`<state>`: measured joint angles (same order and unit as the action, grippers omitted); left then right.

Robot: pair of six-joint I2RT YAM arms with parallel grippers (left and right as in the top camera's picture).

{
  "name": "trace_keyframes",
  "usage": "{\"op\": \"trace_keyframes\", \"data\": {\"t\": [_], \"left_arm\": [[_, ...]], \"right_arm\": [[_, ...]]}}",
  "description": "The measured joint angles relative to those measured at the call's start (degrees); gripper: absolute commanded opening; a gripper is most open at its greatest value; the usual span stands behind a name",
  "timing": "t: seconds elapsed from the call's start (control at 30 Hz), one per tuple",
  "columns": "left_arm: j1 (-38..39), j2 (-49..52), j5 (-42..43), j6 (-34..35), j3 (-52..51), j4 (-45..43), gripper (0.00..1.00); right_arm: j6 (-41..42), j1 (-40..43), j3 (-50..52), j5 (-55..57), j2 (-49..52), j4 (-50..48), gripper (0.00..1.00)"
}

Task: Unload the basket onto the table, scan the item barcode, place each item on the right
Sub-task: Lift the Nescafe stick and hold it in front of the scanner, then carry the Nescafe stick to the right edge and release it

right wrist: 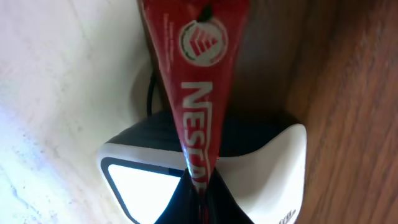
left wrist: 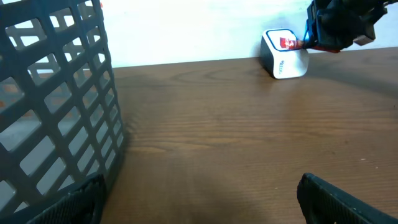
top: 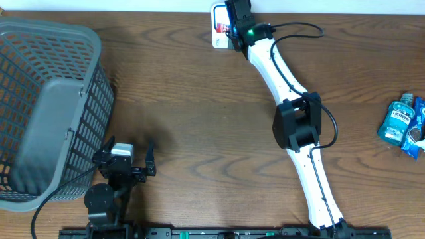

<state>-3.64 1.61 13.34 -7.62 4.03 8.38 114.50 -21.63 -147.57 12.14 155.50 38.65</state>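
Note:
My right gripper will swing right in the overhead view, lower the sachet [top: 222, 28] and release it on the bare tabletop beyond the mouthwash bottle.
A red Nescafe sachet [right wrist: 199, 81] hangs pinched between my right gripper's [right wrist: 202, 200] dark jaws, which are shut on its lower end. It is held just over the white barcode scanner [right wrist: 283, 168] and its bright window. From overhead, the right gripper [top: 234, 28] reaches the table's far edge, where the scanner [top: 218, 36] stands with the sachet [top: 222, 28] above it. The left wrist view shows the scanner [left wrist: 285, 59] far off, with the sachet [left wrist: 289, 43] beside the right gripper [left wrist: 339, 25]. My left gripper [top: 128, 149] rests open and holds nothing near the front edge, beside the basket.
A grey mesh basket [top: 46, 99] fills the left side and looms close in the left wrist view as the basket [left wrist: 56, 93]. A blue mouthwash bottle [top: 397, 121] and a blue packet [top: 416, 136] lie at the right edge. A white wall runs behind the table.

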Motion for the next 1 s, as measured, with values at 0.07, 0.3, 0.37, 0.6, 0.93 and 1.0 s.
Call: {"op": "trace_keyframes", "data": {"t": [0.07,0.3,0.37,0.6,0.93,1.0], "left_arm": [[0.0,0.0,0.0,0.0,0.0,0.0,0.98],[0.02,0.0,0.0,0.0,0.0,0.0,0.98],[0.0,0.0,0.0,0.02,0.0,0.0,0.98],[0.0,0.0,0.02,0.0,0.0,0.02,0.98],[0.0,0.0,0.0,0.02,0.0,0.0,0.98],[0.0,0.0,0.0,0.0,0.0,0.02,0.98]], "right_arm": [[0.79,0.24,-0.15,-1.07,0.0,0.31,0.02],[2.01,2.01,-0.81,-6.32,-0.52,9.99,0.02],[1.36,2.86,-0.76,-6.97,-0.92,15.52,0.02],[-2.71,6.82,-0.22,-1.16,-10.54,41.38,0.02],[-14.78,18.95,-1.01,13.03,-25.7,58.36,0.02],[-17.4,22.4,-0.17,13.99,-24.81,58.23,0.02]]}}
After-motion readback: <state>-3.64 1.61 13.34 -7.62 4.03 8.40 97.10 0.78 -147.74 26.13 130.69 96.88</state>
